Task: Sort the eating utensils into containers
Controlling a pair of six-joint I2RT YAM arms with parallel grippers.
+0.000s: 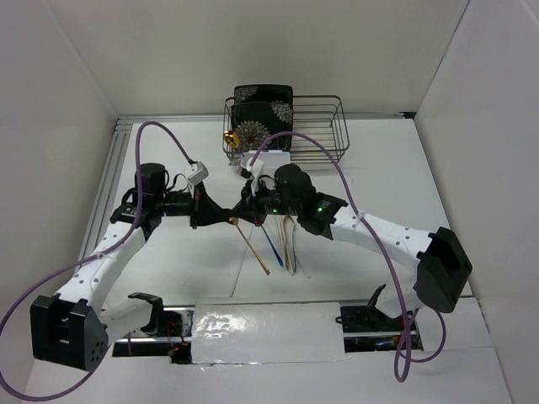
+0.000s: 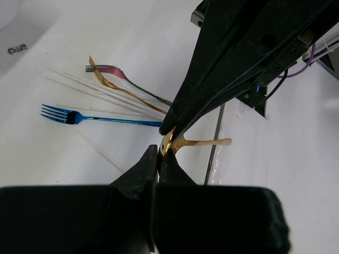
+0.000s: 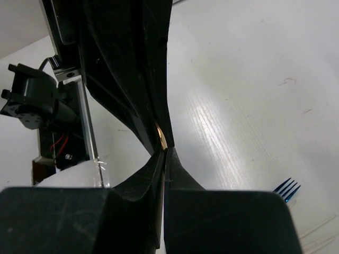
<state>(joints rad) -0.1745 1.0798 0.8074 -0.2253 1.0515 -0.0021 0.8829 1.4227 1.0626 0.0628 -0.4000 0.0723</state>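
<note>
A gold spoon already stands at the white caddy's rack-side end, so my left gripper will lift outward, lower the utensil's handle in there and release it.
Both grippers meet tip to tip above the table's middle. My left gripper is shut on a gold utensil, whose long end slants down toward the near edge. My right gripper is shut on the same gold piece, right against the left fingertips. On the table below lie a blue fork, a shiny pink utensil, another gold one and pale chopsticks. The white caddy hangs on the rack's front.
A black wire dish rack stands at the back with black floral plates in it. A strip of shiny tape runs along the near edge between the arm bases. White walls close in the table on three sides.
</note>
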